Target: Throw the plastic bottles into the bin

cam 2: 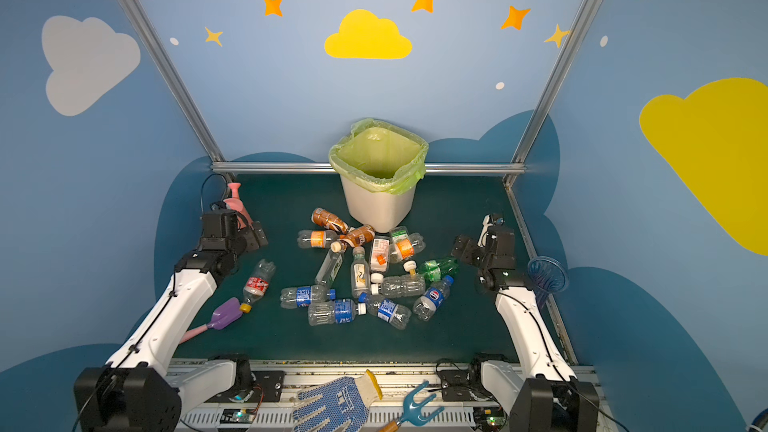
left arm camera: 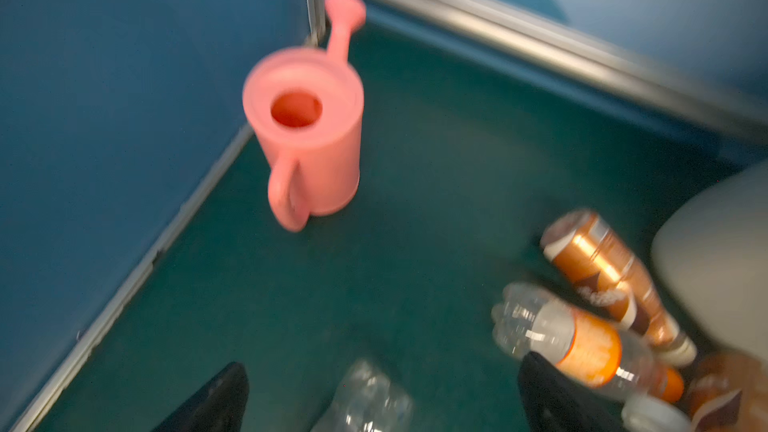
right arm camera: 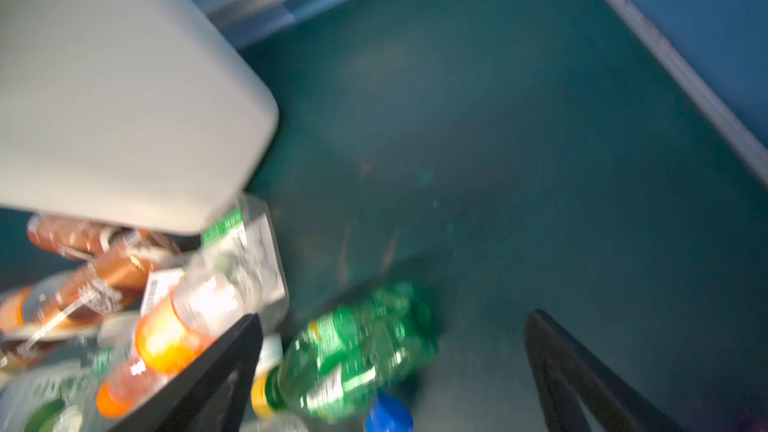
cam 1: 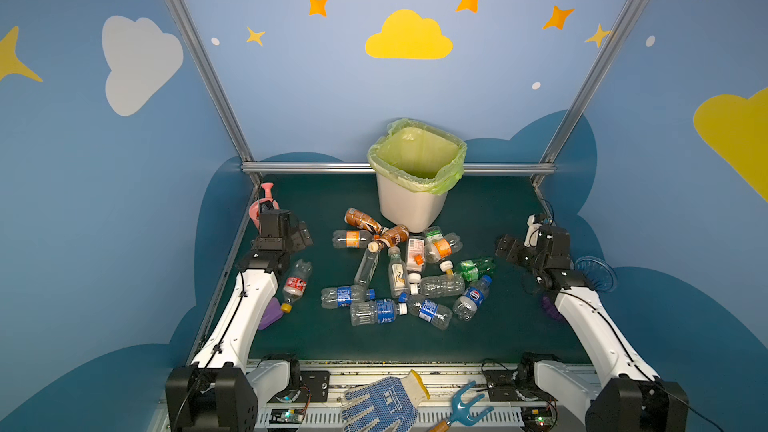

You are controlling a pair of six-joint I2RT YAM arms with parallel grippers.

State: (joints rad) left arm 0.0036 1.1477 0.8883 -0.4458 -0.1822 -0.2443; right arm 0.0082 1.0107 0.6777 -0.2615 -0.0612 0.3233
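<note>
My left gripper lowers and draws back next, tilting its fingers downward onto the clear base of the red-labelled bottle (cam 1: pixel 296 284) (left arm camera: pixel 369 392), since that bottle lies apart from the heap.
Several plastic bottles (cam 1: pixel 399 276) lie in a loose heap mid-table in both top views, in front of the bin (cam 1: pixel 411 209), which stands upright at the back with its green bag. A red-labelled bottle (cam 1: pixel 296 284) lies apart to the left. My left gripper (cam 1: pixel 305 236) hovers open above the mat left of the heap; in the left wrist view its fingers (left arm camera: pixel 232 384) stand wide, with a clear bottle's base (left arm camera: pixel 365 401) below them. My right gripper (cam 1: pixel 505 249) hangs open right of the heap, over the green bottle (right arm camera: pixel 353 351). Both wrist views are blurred.
A pink watering can (left arm camera: pixel 307 139) stands in the back left corner behind my left gripper. A purple scoop (cam 2: pixel 226 313) lies under the left arm. A blue ribbed cup (cam 1: pixel 594 272) sits at the right edge. A dotted glove (cam 1: pixel 382 405) and blue rake (cam 1: pixel 465 405) rest on the front rail.
</note>
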